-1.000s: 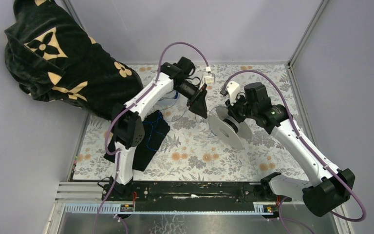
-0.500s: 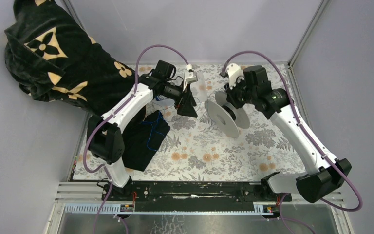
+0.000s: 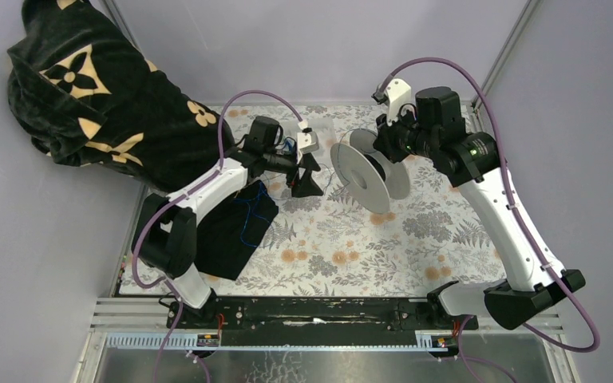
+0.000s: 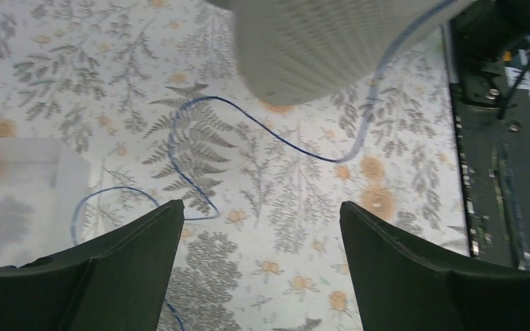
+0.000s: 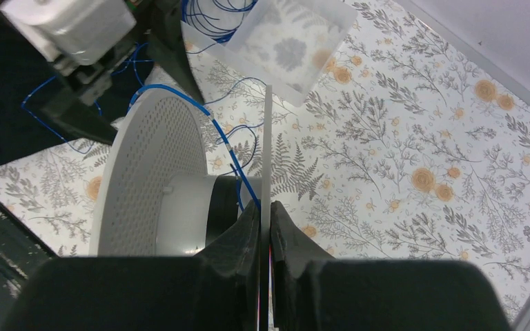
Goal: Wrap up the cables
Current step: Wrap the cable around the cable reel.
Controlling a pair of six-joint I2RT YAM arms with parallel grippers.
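Note:
My left gripper will move down next beside the spool (image 3: 361, 175), onto the loose part of the thin blue cable (image 5: 210, 121). The cable trails slack from the spool.
My right gripper (image 5: 266, 210) is shut on the thin flange of a white spool (image 3: 361, 175) and holds it above the mat; the spool also shows in the right wrist view (image 5: 153, 179). A thin blue cable (image 5: 210, 121) runs over the perforated flange down to the hub. My left gripper (image 4: 262, 210) is open and empty, just left of the spool (image 4: 324, 41). A loose blue cable (image 4: 200, 148) curves over the mat below it. More blue cables (image 5: 207, 14) lie bundled by a clear plastic box (image 5: 290, 41).
A black cloth (image 3: 235, 223) with blue strands lies at the mat's left. A black patterned garment (image 3: 104, 104) is heaped at the back left. The floral mat (image 3: 327, 247) covers the table; a black rail (image 3: 311, 313) runs along the near edge.
My right gripper has lifted the spool up and back toward the left. My left gripper has drawn back to the left and lower, staying close to the spool.

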